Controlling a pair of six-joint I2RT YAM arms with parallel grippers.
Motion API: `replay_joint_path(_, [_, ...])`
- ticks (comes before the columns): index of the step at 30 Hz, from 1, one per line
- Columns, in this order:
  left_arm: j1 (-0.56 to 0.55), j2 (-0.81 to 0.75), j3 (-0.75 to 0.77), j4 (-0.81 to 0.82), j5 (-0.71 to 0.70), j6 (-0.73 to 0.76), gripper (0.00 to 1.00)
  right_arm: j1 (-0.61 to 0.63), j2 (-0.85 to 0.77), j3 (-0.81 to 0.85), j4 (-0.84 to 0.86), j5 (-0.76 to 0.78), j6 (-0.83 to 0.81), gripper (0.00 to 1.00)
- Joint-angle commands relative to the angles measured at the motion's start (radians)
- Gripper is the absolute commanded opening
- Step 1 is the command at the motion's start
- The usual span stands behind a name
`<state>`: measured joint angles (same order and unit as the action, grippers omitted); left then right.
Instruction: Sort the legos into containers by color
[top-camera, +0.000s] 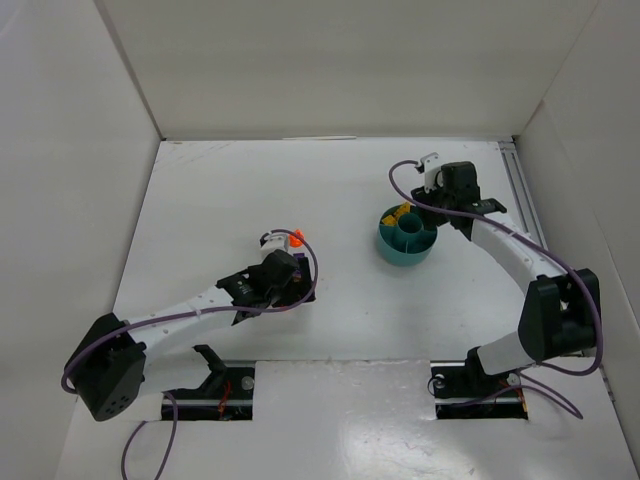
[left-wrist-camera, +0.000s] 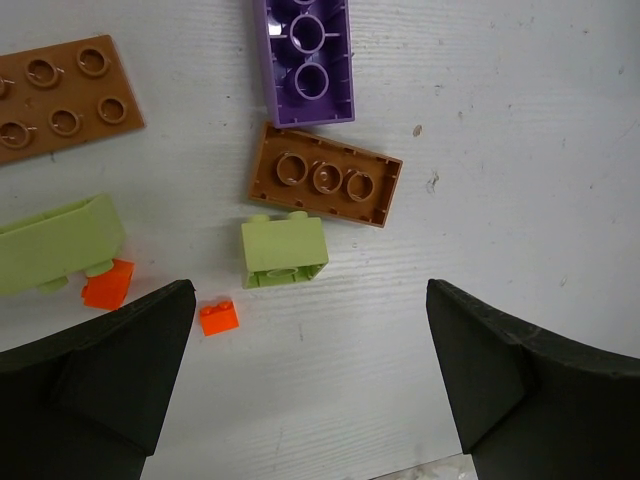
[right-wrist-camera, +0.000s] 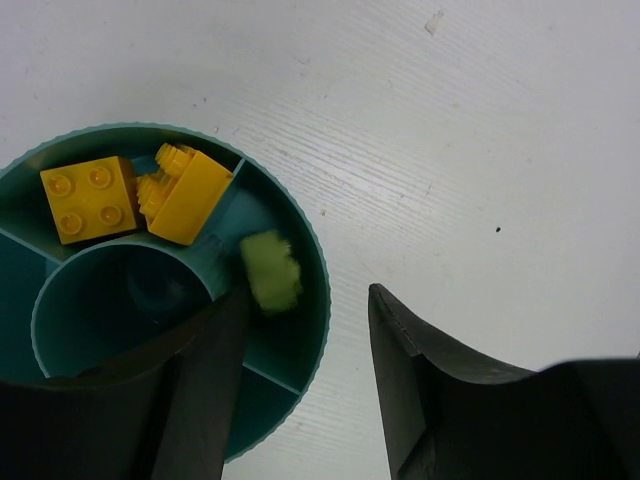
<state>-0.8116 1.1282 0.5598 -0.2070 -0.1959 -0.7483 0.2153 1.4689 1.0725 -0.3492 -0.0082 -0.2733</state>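
Note:
The left gripper moves down and slightly outward to the lime green lego (left-wrist-camera: 284, 250) beside the brown brick next, since that lego lies just beyond the open fingers.
In the left wrist view my left gripper (left-wrist-camera: 310, 380) is open and empty above the table. Just beyond its fingers lie a lime green lego (left-wrist-camera: 283, 250), a tiny red-orange lego (left-wrist-camera: 218, 317), a second red-orange one (left-wrist-camera: 107, 285), another lime green lego (left-wrist-camera: 55, 245), a brown brick (left-wrist-camera: 325, 175), a brown plate (left-wrist-camera: 60, 95) and a purple brick (left-wrist-camera: 305, 55). My right gripper (right-wrist-camera: 310, 340) is open over the rim of the teal tub (right-wrist-camera: 318, 270). A blurred lime green lego (right-wrist-camera: 270, 270) is in one wedge, apart from the fingers. Two yellow legos (right-wrist-camera: 90, 200) fill the neighbouring wedge.
In the top view the tub (top-camera: 405, 250) stands right of centre, with the right gripper (top-camera: 432, 212) at its far right edge. The left gripper (top-camera: 285, 275) is mid-table and hides most of the loose bricks. White walls enclose the table on three sides.

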Motion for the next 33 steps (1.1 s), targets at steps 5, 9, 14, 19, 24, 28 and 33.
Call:
replay_joint_path(5, [-0.004,-0.024,0.040,0.003,-0.022,-0.003,1.00,-0.008,-0.059,0.046,0.035,-0.019,0.003,0.58])
replay_joint_path(9, [-0.004,-0.024,0.031,-0.008,-0.033,-0.003,1.00,-0.017,-0.143,0.035,0.013,-0.001,0.003,0.61])
replay_joint_path(14, [-0.004,-0.015,0.031,-0.008,-0.043,-0.003,0.96,-0.027,-0.258,-0.029,-0.007,0.008,0.003,0.65])
replay_joint_path(19, [-0.014,0.037,0.040,0.001,-0.066,-0.003,0.89,-0.036,-0.346,-0.101,-0.030,0.019,0.012,0.67])
replay_joint_path(24, [-0.014,0.079,0.051,0.001,-0.128,-0.016,0.86,-0.054,-0.380,-0.128,-0.060,0.028,0.013,0.68])
replay_joint_path(28, [-0.023,0.105,0.060,0.024,-0.137,-0.025,0.81,-0.054,-0.401,-0.146,-0.082,0.028,0.013,0.68])
replay_joint_path(33, [-0.023,0.157,0.069,0.057,-0.146,-0.034,0.70,-0.063,-0.421,-0.155,-0.091,0.028,0.013,0.68])
